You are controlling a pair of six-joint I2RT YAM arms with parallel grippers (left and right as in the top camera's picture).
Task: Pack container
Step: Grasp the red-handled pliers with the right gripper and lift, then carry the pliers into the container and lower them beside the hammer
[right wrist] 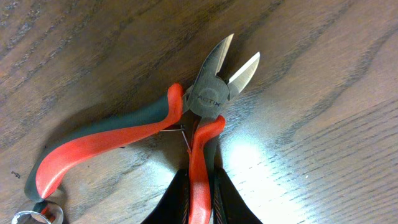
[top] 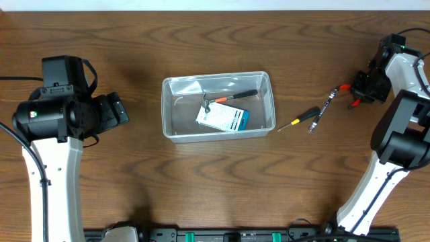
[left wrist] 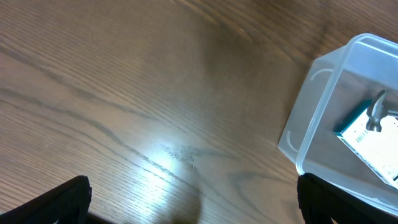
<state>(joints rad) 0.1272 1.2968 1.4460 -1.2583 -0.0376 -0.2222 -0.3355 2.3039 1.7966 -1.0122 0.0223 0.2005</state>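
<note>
I will lift the pliers left in the overhead view with my right gripper next, over the container's raised rim to its card, then lower and release them.
The clear plastic container (top: 176,131) sits mid-table, holding a hammer (top: 228,98) on a white and teal card (top: 223,118). Its corner shows in the left wrist view (left wrist: 311,124). My right gripper (right wrist: 199,202) is shut on one handle of red-and-grey cutting pliers (right wrist: 205,99), which lie on the wood with jaws open; in the overhead view they are at far right (top: 351,89). My left gripper (left wrist: 193,205) is open and empty over bare wood left of the container.
A small yellow-tipped screwdriver (top: 300,119) and a long black-and-chrome tool (top: 322,110) lie between the container and the pliers. A chrome ring end (right wrist: 31,216) shows at the lower left of the right wrist view.
</note>
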